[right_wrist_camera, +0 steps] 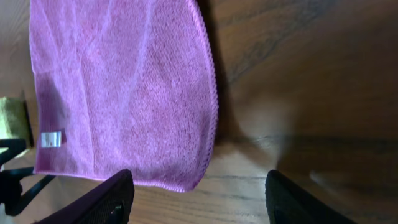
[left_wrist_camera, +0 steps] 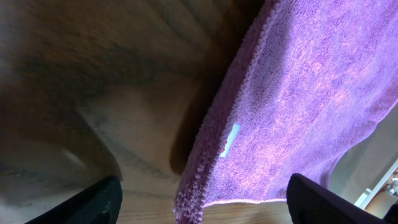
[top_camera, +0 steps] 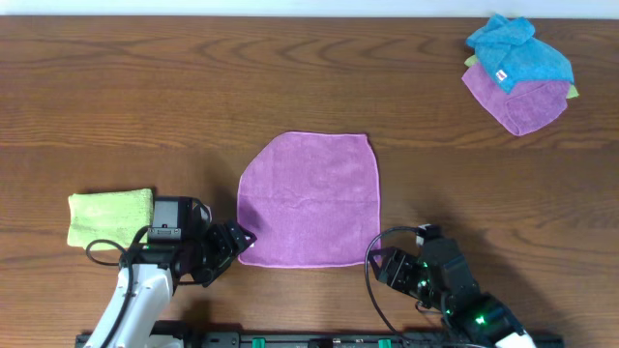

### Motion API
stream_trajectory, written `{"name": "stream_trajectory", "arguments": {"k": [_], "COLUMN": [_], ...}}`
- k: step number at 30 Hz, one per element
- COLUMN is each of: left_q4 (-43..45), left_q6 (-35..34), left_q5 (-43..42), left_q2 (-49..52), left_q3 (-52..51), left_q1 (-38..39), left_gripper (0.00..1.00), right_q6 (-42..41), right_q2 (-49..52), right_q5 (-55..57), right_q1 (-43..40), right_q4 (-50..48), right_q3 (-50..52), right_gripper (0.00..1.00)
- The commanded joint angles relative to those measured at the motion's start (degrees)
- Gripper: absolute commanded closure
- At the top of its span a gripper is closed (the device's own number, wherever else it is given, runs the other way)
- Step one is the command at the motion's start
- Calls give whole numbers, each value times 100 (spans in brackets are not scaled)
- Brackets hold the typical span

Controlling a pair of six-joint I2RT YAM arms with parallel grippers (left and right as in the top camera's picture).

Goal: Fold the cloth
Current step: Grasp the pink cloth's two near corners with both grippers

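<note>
The purple cloth's near corner lies below my right gripper, nearer one finger. The gripper shifts toward the cloth next and lowers its fingers around the cloth's edge to close.
A purple cloth [top_camera: 309, 198] lies flat and unfolded in the middle of the wooden table. My left gripper [top_camera: 242, 242] is open at the cloth's near left corner; in the left wrist view that corner [left_wrist_camera: 193, 202] with its small white tag lies between my two fingers [left_wrist_camera: 202, 205]. My right gripper [top_camera: 380, 261] is open just beside the near right corner; in the right wrist view that corner [right_wrist_camera: 186, 180] sits between my fingers [right_wrist_camera: 199, 199], closer to the left one. Neither gripper holds anything.
A folded yellow-green cloth [top_camera: 109, 217] lies at the near left beside my left arm. A loose pile with a blue cloth [top_camera: 517, 53] over a purple cloth [top_camera: 527, 104] sits at the far right corner.
</note>
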State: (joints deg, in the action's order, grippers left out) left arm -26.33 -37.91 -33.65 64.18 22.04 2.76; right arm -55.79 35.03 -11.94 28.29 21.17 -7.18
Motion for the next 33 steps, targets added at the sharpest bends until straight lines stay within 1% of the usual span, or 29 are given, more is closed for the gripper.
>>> {"name": "stream_trajectory", "arguments": {"k": [1, 6, 13, 18, 22, 26, 33], "left_q4": [79, 179, 203, 463, 505, 522, 540], "left_q6": [-170, -317, -435, -713, -839, -977, -1058], "left_q5": [61, 66, 92, 136, 308, 396, 535], "left_q2": [79, 151, 195, 219, 219, 219, 219], "left_q3": [-35, -37, -42, -63, -63, -63, -68], "left_q1": [-11, -11, 39, 291, 494, 636, 719], "left_gripper": [14, 15, 18, 20, 23, 30, 51], "right_q6": [-144, -249, -398, -398, -400, -400, -398], "right_q2": [-13, 160, 817, 1329, 1729, 2068, 2452], "right_q5": [190, 289, 251, 175, 24, -52, -120], "right_q1": [-33, -33, -31, -31, -24, -26, -24], "right_q4": [-42, -127, -894, -1403, -1742, -1921, -2076], "right_q3": [90, 107, 243, 243, 243, 243, 243], "right_gripper": [32, 33, 34, 35, 35, 36, 39]}}
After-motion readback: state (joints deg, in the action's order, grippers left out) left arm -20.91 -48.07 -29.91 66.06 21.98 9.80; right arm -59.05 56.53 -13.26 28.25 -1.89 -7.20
